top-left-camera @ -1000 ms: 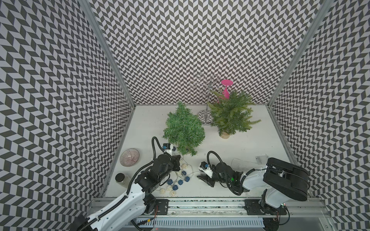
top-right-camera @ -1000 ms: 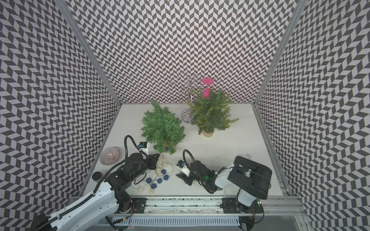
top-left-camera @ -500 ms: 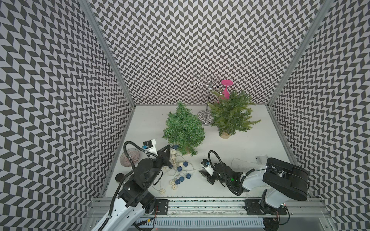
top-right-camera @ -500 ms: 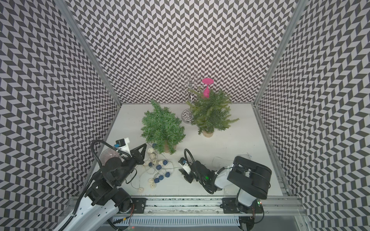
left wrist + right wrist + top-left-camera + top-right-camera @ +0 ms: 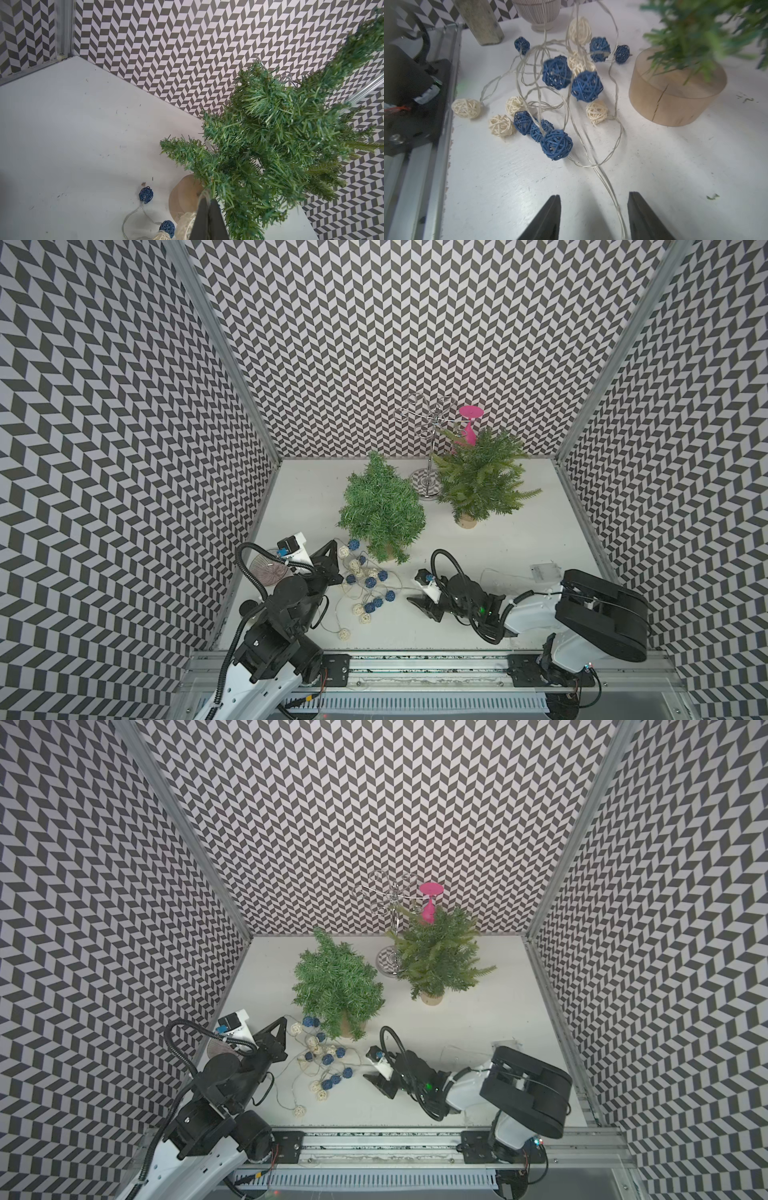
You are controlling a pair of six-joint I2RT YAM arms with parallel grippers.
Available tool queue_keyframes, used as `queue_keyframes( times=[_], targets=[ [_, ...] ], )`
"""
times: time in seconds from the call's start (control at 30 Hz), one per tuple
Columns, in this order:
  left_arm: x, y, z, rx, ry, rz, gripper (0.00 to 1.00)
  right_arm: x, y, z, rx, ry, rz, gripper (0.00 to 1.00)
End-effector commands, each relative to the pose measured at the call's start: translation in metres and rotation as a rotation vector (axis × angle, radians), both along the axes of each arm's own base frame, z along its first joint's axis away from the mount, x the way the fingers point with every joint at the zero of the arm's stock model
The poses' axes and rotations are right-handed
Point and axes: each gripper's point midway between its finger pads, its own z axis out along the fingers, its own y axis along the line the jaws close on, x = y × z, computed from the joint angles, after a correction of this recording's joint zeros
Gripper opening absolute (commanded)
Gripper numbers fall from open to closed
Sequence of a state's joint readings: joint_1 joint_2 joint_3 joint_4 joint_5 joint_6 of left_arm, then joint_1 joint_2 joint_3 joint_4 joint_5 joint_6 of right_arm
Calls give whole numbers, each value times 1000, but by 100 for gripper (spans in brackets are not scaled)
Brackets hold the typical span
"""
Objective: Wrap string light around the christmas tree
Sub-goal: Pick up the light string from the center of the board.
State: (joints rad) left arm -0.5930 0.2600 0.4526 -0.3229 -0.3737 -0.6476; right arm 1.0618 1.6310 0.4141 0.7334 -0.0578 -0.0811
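I will next move my left gripper toward the tree's round wooden base and release the wire loop beside it, as the loop still hangs short of it.
The christmas tree is dark green on a round wooden base, mid table. The string light, thin clear wire with blue and cream wicker balls, lies in a loose heap in front of and left of the base. My left gripper is shut on a loop of the wire, up in the air left of the tree. My right gripper sits low on the table right of the heap, open, and the wire runs between its fingers untouched.
A second, lighter green tree stands back right, with a metal hanger stand and a pink glass beside it. A ribbed bowl sits by the left wall. A clear battery box lies near the right arm.
My left gripper has swung left and away from me with the wire, dragging the balls toward the tree's left side. The right gripper has stayed in place, its jaws now wider.
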Motion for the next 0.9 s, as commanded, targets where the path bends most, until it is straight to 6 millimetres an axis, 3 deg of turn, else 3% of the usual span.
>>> queue_keyframes(
  times=[0.0, 0.17, 0.5, 0.6, 0.77, 0.87],
  targets=[
    [1, 3, -1, 5, 6, 18, 0, 2, 13, 0, -5, -57, 55, 55],
    [3, -2, -3, 8, 6, -4, 0, 6, 25, 1, -29, -81, 89, 52],
    [4, -4, -9, 18, 12, -8, 0, 23, 11, -36, -161, -69, -14, 39],
    [3, -5, -7, 18, 5, -20, 0, 21, 18, -42, -164, -52, 15, 38],
    [4, -10, -9, 15, 1, -42, 0, 26, 27, -44, -163, -50, 16, 10],
    [5, -13, -16, 11, 11, -53, 2, 27, 22, -29, -125, -79, -4, 1]
  ],
)
